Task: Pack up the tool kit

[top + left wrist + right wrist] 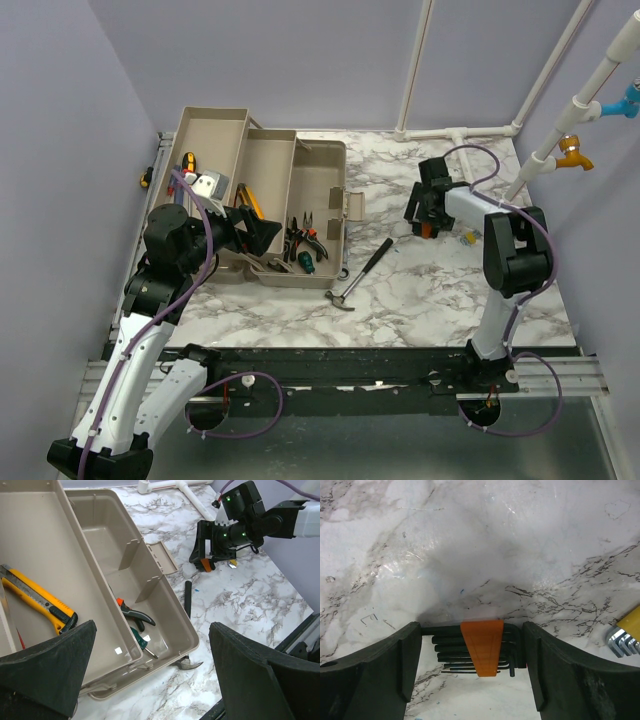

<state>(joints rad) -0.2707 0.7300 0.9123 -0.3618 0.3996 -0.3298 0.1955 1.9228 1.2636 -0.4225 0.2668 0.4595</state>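
My right gripper lifts the black hex key set next and moves it over the yellow utility knife's tray, since that tray has bare space beside the knife.
The beige toolbox (pixel 322 190) lies open at the table's left with its trays folded out; it also shows in the left wrist view (pixel 95 535). Pliers (pixel 134 615) and a green screwdriver (pixel 138 638) lie in its bottom, and a yellow utility knife (pixel 37 600) lies in a tray. A hammer (pixel 362 272) lies on the table beside the box. My left gripper (pixel 258 235) hovers over the box's near end, open and empty (pixel 152 630). My right gripper (pixel 424 216) is low over the table, shut on a black hex key set in an orange holder (pixel 480 647).
A second hex key set with a yellow holder (pixel 626 629) lies on the marble just right of my right gripper. White pipes (pixel 460 132) run along the table's back edge. Purple walls close in the left and back sides.
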